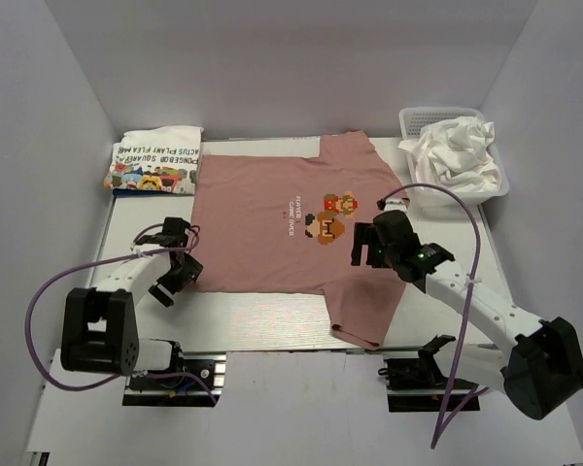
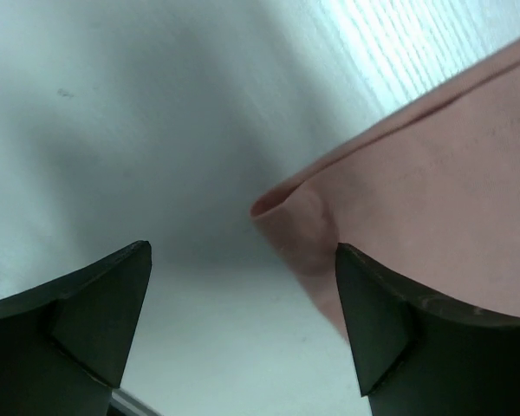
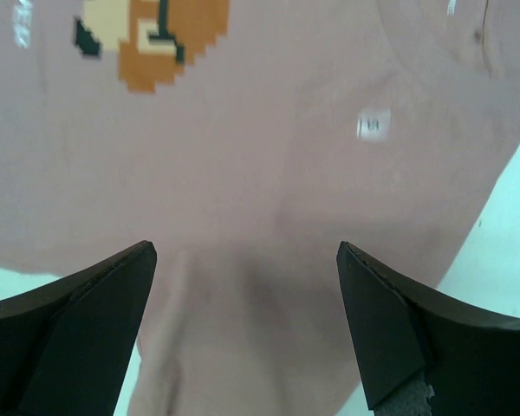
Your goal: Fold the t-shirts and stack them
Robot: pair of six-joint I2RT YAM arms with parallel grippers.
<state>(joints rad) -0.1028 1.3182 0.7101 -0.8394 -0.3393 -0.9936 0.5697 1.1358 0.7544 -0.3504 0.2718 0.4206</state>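
Observation:
The right gripper draws its open fingers back over the t-shirt's sleeve and down onto the sleeve's near edge (image 1: 360,341) next, since it lies below and back.
The dusty pink t-shirt (image 1: 272,233) lies spread on the table, pixel-figure print up, its right part folded toward the near edge. My left gripper (image 1: 175,267) is open at the shirt's left near corner (image 2: 303,234); the corner sits just inside the right finger (image 2: 373,321), nothing is held. My right gripper (image 1: 369,248) is open and hovers over the pink shirt's right side (image 3: 260,260), right of the print (image 3: 156,43). A folded white cartoon t-shirt (image 1: 155,160) lies at the back left. Crumpled white t-shirts (image 1: 457,146) fill the basket.
A white mesh basket (image 1: 496,184) stands at the back right. Grey walls enclose the table on three sides. Purple cables loop beside both arms. Bare table shows at the near left in the left wrist view (image 2: 113,130).

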